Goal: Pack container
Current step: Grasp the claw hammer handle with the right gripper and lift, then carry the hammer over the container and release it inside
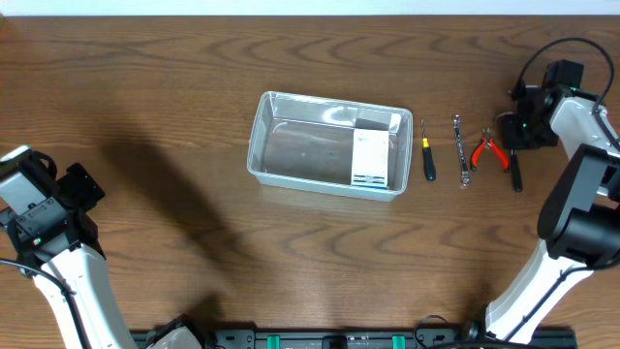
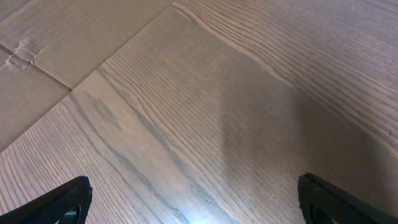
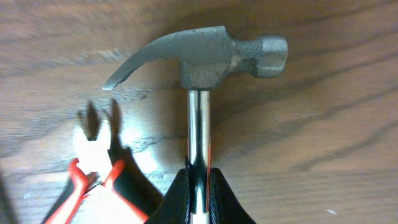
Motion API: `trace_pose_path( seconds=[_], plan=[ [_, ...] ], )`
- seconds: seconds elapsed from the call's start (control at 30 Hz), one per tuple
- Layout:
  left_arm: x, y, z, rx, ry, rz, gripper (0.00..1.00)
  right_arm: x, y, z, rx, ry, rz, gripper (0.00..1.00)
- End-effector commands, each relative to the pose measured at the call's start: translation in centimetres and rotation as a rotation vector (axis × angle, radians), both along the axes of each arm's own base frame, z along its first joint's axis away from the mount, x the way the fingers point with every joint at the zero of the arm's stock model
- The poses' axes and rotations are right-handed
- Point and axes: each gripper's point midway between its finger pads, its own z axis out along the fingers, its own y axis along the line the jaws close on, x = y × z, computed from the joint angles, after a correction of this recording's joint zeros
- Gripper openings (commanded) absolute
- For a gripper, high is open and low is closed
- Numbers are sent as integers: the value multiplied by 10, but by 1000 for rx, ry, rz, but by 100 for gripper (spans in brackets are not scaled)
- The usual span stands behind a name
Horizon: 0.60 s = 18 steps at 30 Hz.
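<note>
My right gripper lifts next, swings to the left in the overhead view, lowers and releases there. The container's bare bottom shows beside the white box (image 1: 371,150).
The clear plastic container (image 1: 260,136) sits mid-table with a small white box (image 1: 371,150) inside at its right end. My right gripper (image 3: 199,180) is shut on the metal shaft of a claw hammer (image 3: 205,56), whose head is close above or on the wood. In the overhead view the right gripper (image 1: 514,128) is at the far right, with the hammer's black handle (image 1: 516,174) below it. Red pliers (image 3: 93,168) lie just left of the hammer. My left gripper (image 2: 196,199) is open and empty over bare wood, at the table's left edge (image 1: 82,189).
Between the container and the hammer lie a yellow-and-black screwdriver (image 1: 427,157), a steel wrench (image 1: 462,150) and the red pliers (image 1: 490,148), side by side. A cardboard-coloured surface (image 2: 37,56) shows beyond the table edge in the left wrist view.
</note>
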Motion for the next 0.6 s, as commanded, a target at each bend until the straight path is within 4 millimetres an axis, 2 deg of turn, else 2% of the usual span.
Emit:
trace_pose_path(
  seconds=[0.0,0.17,0.27,0.47,0.57],
  plan=[
    [0,2,2,4,3,-4,98,24,6,68,-45,-161,12,1],
    [0,2,2,4,3,-4,98,31,35,113,-66,-253,78,1],
    [0,2,2,4,3,-4,98,32,65,139,-70,-304,151,1],
    [0,2,2,4,3,-4,98,27,157,195,-30,-438,416,1],
    [0,2,2,4,3,-4,98,17,219,214,27,-499,588,1]
  ],
)
